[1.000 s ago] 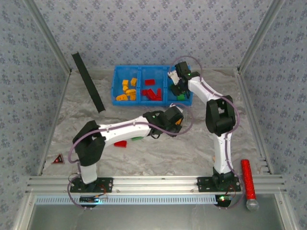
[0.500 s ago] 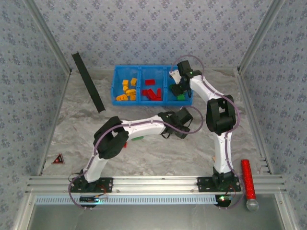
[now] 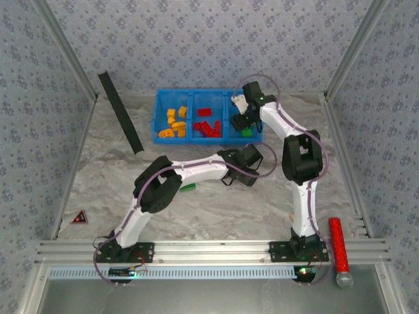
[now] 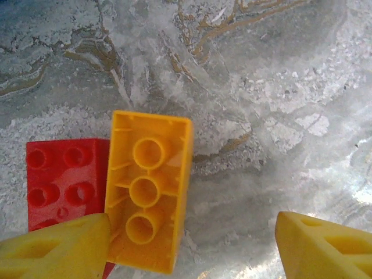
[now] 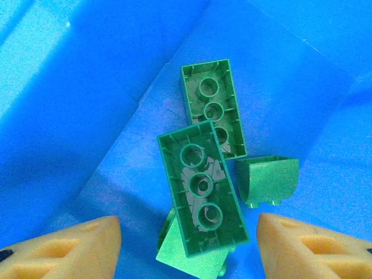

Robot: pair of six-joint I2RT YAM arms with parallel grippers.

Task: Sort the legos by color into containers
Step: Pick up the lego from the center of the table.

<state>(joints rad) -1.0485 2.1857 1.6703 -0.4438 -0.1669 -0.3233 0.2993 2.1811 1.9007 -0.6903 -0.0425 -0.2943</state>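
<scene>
My left gripper moves down and sideways toward the red lego onto the orange-yellow lego [image 4: 148, 192] next, since that brick lies off-centre, close by one fingertip.
My left gripper [image 4: 192, 250] hangs open just above the marbled tabletop. An orange-yellow lego [image 4: 148, 192] lies studs-down by its left fingertip [image 4: 55, 247], and a red lego [image 4: 61, 183] touches that brick's left side. In the top view this gripper [image 3: 247, 169] sits mid-table, in front of the blue container [image 3: 160, 116]. My right gripper [image 5: 189, 247] is open over the container's right compartment, where a green lego [image 5: 202, 186] lies upside down across other green ones [image 5: 214, 104]. Yellow legos [image 3: 174, 123] fill the left compartment and red legos [image 3: 207, 124] the middle one.
A loose green lego [image 3: 188, 188] lies on the table beside the left arm's elbow. A black bar [image 3: 120, 112] leans at the back left. A red glittery cylinder [image 3: 339, 252] rests near the front right rail, and a small red triangle [image 3: 79, 217] at the front left.
The left arm has stretched further right and its elbow has swung over the table, covering the red brick seen there earlier. The right gripper stayed over the right compartment, shifting only slightly.
</scene>
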